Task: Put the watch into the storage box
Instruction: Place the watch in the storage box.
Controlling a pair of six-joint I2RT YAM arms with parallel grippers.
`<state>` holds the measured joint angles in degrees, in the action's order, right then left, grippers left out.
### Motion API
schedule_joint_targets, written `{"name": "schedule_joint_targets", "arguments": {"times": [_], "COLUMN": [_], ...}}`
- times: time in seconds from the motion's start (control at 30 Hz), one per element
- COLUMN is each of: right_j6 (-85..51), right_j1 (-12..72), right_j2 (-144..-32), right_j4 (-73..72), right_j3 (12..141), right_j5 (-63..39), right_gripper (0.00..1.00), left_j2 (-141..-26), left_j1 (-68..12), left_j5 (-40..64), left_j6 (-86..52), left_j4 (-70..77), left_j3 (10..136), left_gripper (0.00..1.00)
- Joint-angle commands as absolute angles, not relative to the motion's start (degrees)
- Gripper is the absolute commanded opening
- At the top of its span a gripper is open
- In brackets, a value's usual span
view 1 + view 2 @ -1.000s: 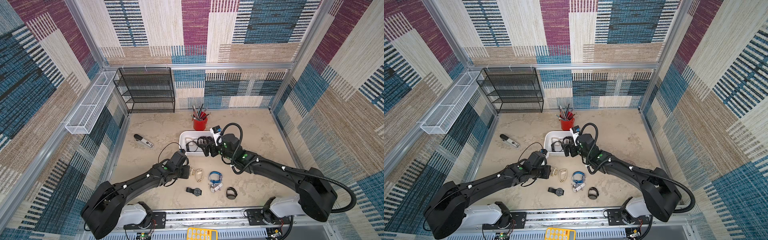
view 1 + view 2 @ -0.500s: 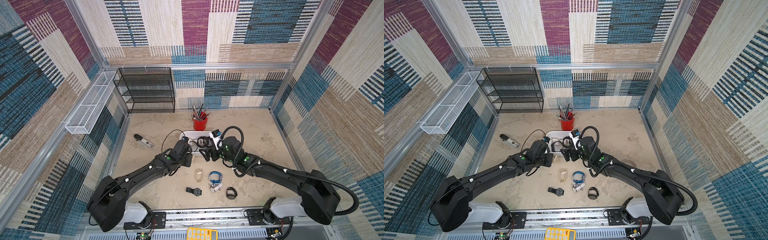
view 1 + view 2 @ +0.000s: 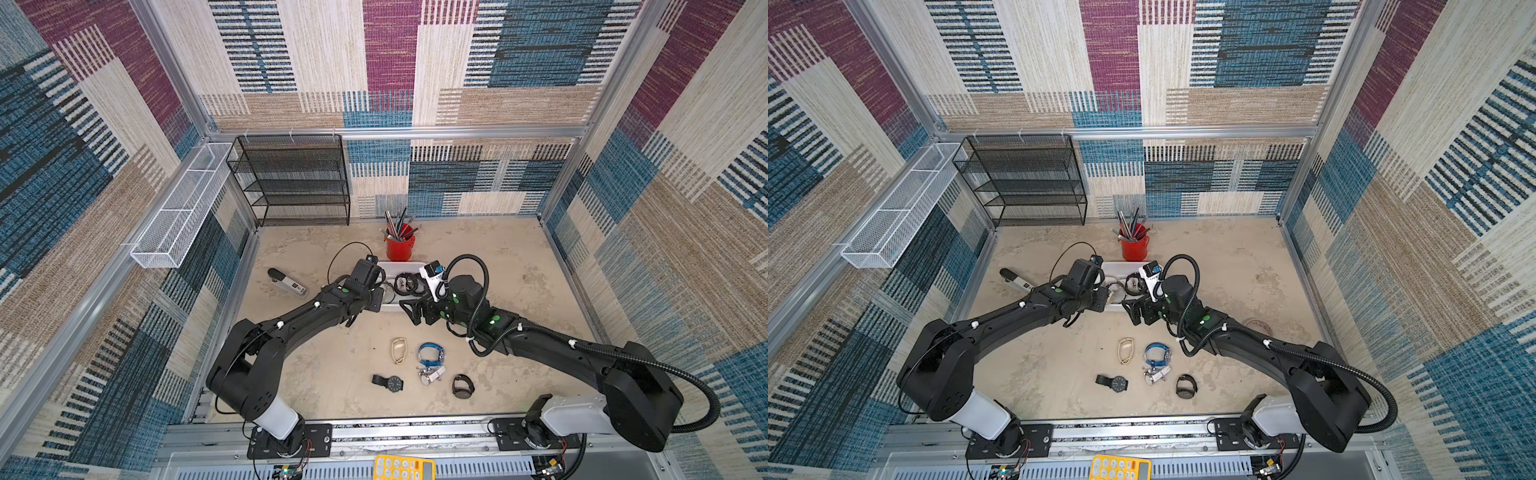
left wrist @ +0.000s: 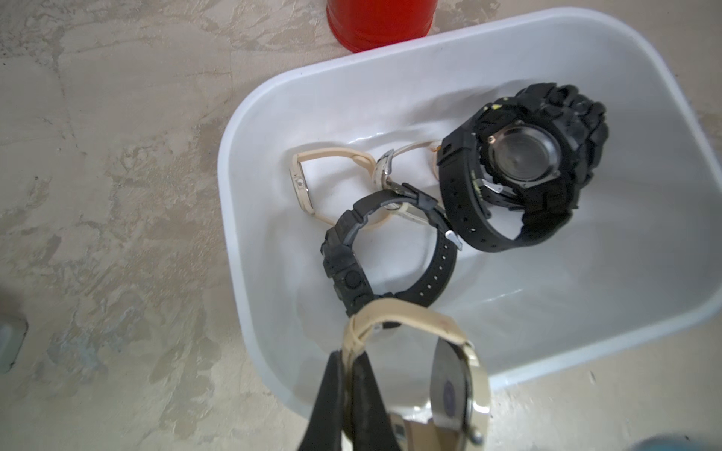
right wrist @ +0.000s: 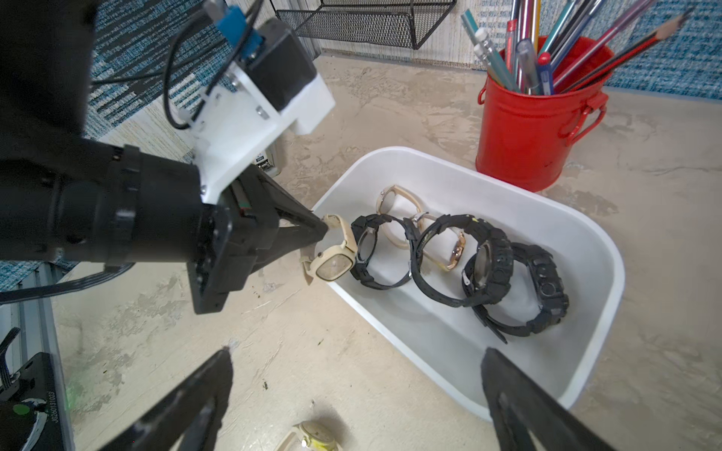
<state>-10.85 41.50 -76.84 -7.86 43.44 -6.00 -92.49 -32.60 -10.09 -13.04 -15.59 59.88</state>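
My left gripper should next move outward over the nearest black watch's loop (image 3: 389, 291) (image 4: 396, 257) and let go of the strap, because the beige watch still hangs across the box's near rim.
The storage box (image 4: 234, 218) is a shallow white tub holding several black and beige watches. My left gripper (image 4: 349, 359) is shut on the strap of a beige watch (image 4: 461, 375) with a squarish case, hanging over the box's near left rim. The right wrist view shows the same left gripper (image 5: 322, 228), held watch (image 5: 334, 263) and box (image 5: 609, 273). My right gripper (image 5: 356, 353) stands open and empty above the table beside the box. Both top views show the left gripper (image 3: 384, 293) (image 3: 1109, 297) and the right gripper (image 3: 409, 311) (image 3: 1130, 311) at the box (image 3: 399, 264).
Loose watches lie near the front: beige (image 3: 398, 350), blue (image 3: 430, 354), silver (image 3: 431, 375), black (image 3: 392, 383), dark (image 3: 462, 386). A red pen cup (image 3: 400, 247) stands right behind the box. A black mesh shelf (image 3: 297, 183), white wire basket (image 3: 183, 208) and stapler (image 3: 286, 284) are at back left.
My left arm has carried the beige watch from beside the loose watches to the box's rim. The right gripper, still open, has drawn back a little from the box.
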Motion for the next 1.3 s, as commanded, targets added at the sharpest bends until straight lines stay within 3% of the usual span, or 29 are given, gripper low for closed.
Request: {"name": "schedule_joint_targets", "arguments": {"times": [0.0, 0.73, 0.9, 1.07, 1.17, 1.27], "right_j6": [-10.8, -10.7, -10.7, -10.6, -10.9, -11.0], "right_j1": [41.5, 41.5, 41.5, 41.4, 41.5, 41.5], "right_j2": [-76.7, -79.3, -79.6, -80.0, -80.2, -80.6], "right_j4": [-9.3, -8.3, -8.2, -8.1, -8.3, -8.9], "right_j3": [43.4, 45.5, 46.2, 46.6, 46.4, 46.2], "right_j5": [-5.6, -4.9, -4.9, -5.1, -5.2, -5.9], "right_gripper": [1.0, 1.0, 1.0, 1.0, 1.0, 1.0], "left_j2": [-94.4, -99.6, -97.4, -94.0, -91.2, -88.9], "left_j1": [-32.0, -29.8, -29.7, -29.7, -29.7, -29.7], "left_j5": [-9.4, -8.1, -7.9, -7.0, -4.8, -2.6], "left_j6": [-10.9, -12.7, -13.4, -14.8, -16.1, -17.1], "left_j4": [-12.5, -11.7, -12.0, -11.0, -9.0, -6.5], "left_j3": [61.1, 62.9, 62.3, 60.0, 57.5, 54.9], "left_gripper": [0.0, 0.02, 0.21, 0.53, 0.81, 0.89]}}
